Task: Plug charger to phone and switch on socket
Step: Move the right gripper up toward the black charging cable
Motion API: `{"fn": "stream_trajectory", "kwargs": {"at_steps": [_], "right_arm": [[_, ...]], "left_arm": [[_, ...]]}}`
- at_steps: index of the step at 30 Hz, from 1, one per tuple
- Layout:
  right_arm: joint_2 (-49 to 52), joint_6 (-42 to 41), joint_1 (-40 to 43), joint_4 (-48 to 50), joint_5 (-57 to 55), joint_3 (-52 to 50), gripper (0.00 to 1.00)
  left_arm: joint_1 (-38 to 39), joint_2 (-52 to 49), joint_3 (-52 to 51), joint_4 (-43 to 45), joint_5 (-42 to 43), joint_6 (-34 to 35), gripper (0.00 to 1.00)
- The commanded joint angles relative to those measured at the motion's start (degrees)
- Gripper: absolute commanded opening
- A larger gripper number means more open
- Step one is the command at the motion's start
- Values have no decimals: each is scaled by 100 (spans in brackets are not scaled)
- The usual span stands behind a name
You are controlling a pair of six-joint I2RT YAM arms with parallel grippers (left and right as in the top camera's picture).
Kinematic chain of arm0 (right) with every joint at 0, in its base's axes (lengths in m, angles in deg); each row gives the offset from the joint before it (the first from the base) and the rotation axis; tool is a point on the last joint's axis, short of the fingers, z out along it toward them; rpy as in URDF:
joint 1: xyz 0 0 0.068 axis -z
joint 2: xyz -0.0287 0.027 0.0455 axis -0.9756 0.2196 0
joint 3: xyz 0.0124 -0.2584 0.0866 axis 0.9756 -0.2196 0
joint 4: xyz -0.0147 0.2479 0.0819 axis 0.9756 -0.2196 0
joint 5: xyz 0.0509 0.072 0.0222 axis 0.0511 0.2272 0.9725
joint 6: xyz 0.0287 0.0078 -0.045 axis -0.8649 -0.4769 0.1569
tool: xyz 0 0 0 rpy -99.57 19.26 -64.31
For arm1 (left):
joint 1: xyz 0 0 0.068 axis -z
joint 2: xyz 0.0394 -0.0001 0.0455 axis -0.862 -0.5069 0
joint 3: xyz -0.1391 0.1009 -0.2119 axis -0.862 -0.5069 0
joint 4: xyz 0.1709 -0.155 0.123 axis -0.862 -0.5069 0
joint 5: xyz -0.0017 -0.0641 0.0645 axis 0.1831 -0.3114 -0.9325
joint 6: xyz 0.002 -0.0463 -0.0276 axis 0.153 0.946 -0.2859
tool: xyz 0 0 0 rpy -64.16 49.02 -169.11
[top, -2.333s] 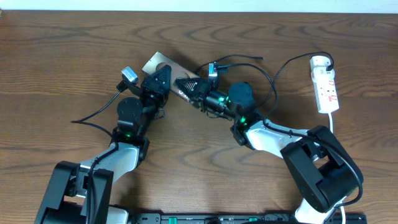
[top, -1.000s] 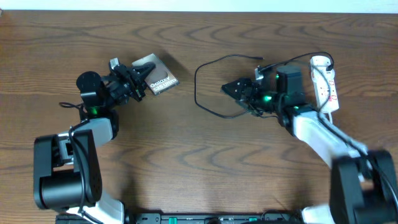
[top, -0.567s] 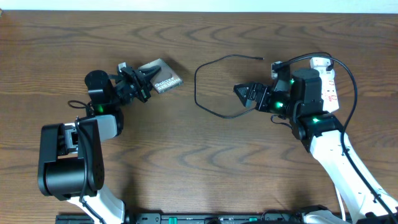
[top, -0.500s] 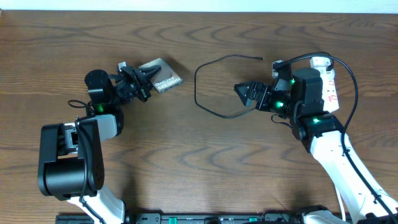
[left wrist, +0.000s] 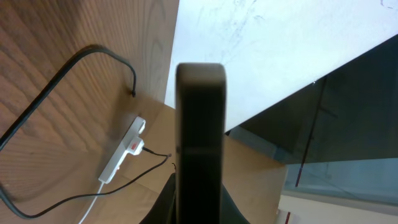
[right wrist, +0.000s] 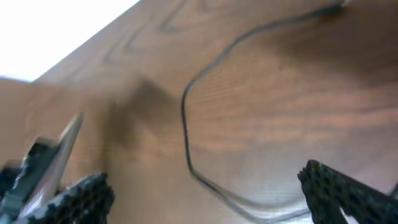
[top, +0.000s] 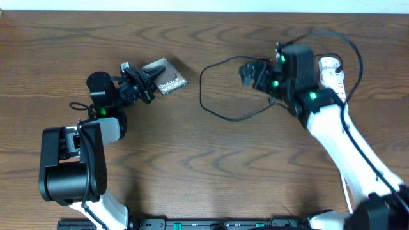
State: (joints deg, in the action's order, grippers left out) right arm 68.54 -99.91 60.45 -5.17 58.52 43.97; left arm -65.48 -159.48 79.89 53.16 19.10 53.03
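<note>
The far end of the black charger cable lies beyond my open fingers, so I need to move my right gripper outward and down onto the cable just short of that end.
The phone [top: 166,77], a grey-bronze slab with white lettering, is held at its left end by my left gripper [top: 146,86], which is shut on it. In the left wrist view the phone [left wrist: 200,137] shows edge-on as a dark slab between the jaws [left wrist: 199,208]. The charger [top: 202,96] lies in a black loop on the table. My right gripper [top: 247,70] hovers open over the loop's far right part, and the connector tip is hidden beneath it. The right wrist view is blurred: the charger [right wrist: 186,127] runs between wide-apart fingers [right wrist: 341,193]. The socket [top: 331,65] lies far right.
The right arm [top: 319,108] covers part of the white power strip and its cord. In the left wrist view the strip [left wrist: 122,159] and the cable's tip [left wrist: 133,93] lie on the wood near the table's far edge. Black arm cables arch over the right arm.
The right gripper has swung from beside the loop's right side toward the far edge, over the cable's upper end. The left gripper and the phone have stayed put for half a second.
</note>
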Motion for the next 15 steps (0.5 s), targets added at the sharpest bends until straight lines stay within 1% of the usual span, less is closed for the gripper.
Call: {"fn": "stream_trajectory", "kwargs": {"at_steps": [1,3,8,10,15], "right_arm": [[780,-656,-105,-326,-505,951,92],[1167,-979,-109,-444,-533,1322,86],[2218,-2092,-33,-723,-535,2083,73],[2601,-2472,-7,-737,-535,2332,72],[3397,-2988,55,-876,-535,2951,70]], "left_arm": [[-9,55,188,74,151,-66,8],[-9,55,188,74,195,-81,7],[-9,55,186,76,284,-81,7],[-9,55,186,76,299,-81,7],[-9,55,186,74,323,-81,7]]}}
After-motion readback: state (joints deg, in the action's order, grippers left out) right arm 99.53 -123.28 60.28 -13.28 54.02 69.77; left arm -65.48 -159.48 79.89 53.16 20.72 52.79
